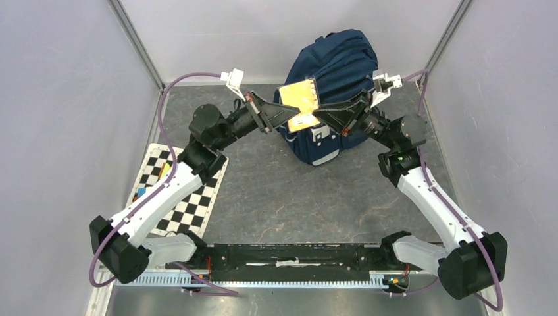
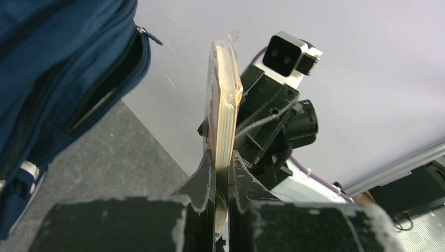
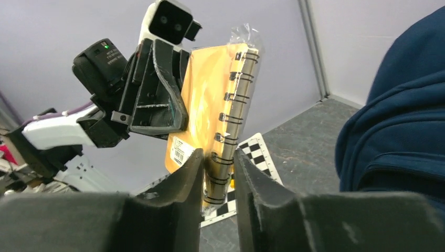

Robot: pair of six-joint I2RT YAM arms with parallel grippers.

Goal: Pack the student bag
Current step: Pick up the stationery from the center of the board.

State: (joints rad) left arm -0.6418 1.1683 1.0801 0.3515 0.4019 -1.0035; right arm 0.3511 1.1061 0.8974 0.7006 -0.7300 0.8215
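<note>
My left gripper moves outward, to the right in the top view, next. Then it lowers and releases the notebook into the bag's front pocket (image 1: 337,96) (image 2: 106,88), which gapes unzipped.
The student bag (image 1: 335,72) is a navy backpack standing at the back middle of the table. It also shows in the left wrist view (image 2: 52,68) and the right wrist view (image 3: 393,105). A yellow spiral notebook (image 1: 301,99) in clear wrap hangs in the air just in front of the bag. My left gripper (image 1: 288,116) is shut on the notebook's page edge (image 2: 225,94); its jaws (image 2: 223,163) pinch it. My right gripper (image 1: 324,113) is closed round the notebook's spiral binding (image 3: 231,105), and the binding sits between its fingertips (image 3: 218,155).
A black-and-white checkerboard mat (image 1: 177,191) lies at the left with small coloured items (image 1: 161,172) on it; it also shows in the right wrist view (image 3: 257,152). Grey walls enclose the table on three sides. Purple cables run along both arms.
</note>
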